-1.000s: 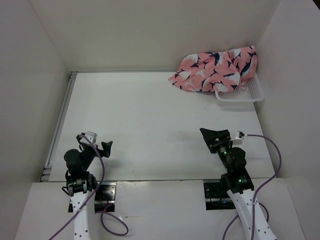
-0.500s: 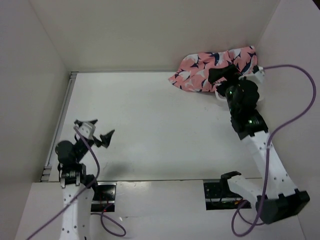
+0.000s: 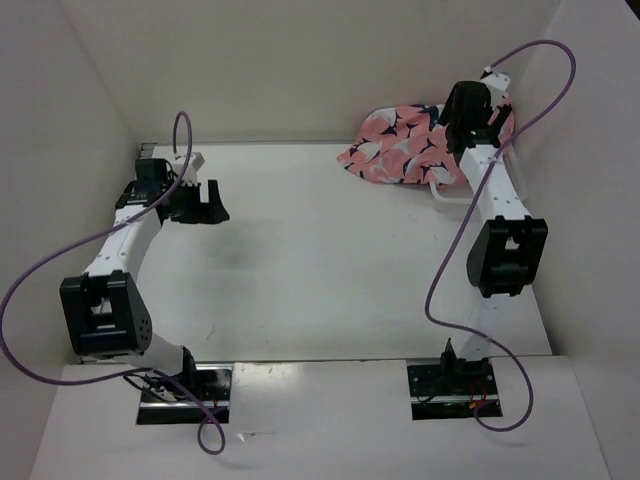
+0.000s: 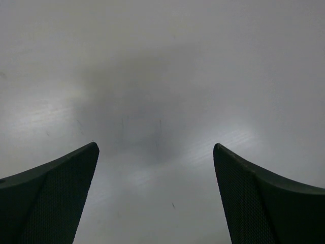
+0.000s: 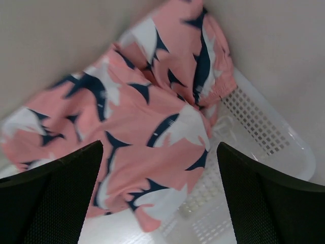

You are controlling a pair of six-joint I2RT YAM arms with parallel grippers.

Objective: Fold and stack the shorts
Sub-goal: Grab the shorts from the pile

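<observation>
The shorts' edge (image 3: 458, 170) (image 5: 199, 160) beside the bare basket mesh is below my right gripper, between its fingers. I need to lower my right gripper onto that edge of the shorts next, with its fingers open.
The salmon-pink shorts (image 3: 410, 140) with navy and white bird shapes lie crumpled at the table's far right, spilling out of a white mesh basket (image 3: 452, 196). In the right wrist view the shorts (image 5: 152, 122) fill the middle, draped over the basket (image 5: 264, 137). My right gripper (image 3: 468, 122) hovers over the shorts with jaws wide open and nothing between them; it also shows in the right wrist view (image 5: 160, 150). My left gripper (image 3: 206, 203) is open and empty over the far left of the table; its wrist view (image 4: 155, 147) shows only bare table.
White walls close in the table on the left, back and right. The basket sits in the far right corner against the right wall. A metal rail (image 3: 122, 235) runs along the table's left edge.
Both arms have stretched out from near their bases. The right gripper went to the far right corner over the shorts. The left gripper went forward to the far left.
</observation>
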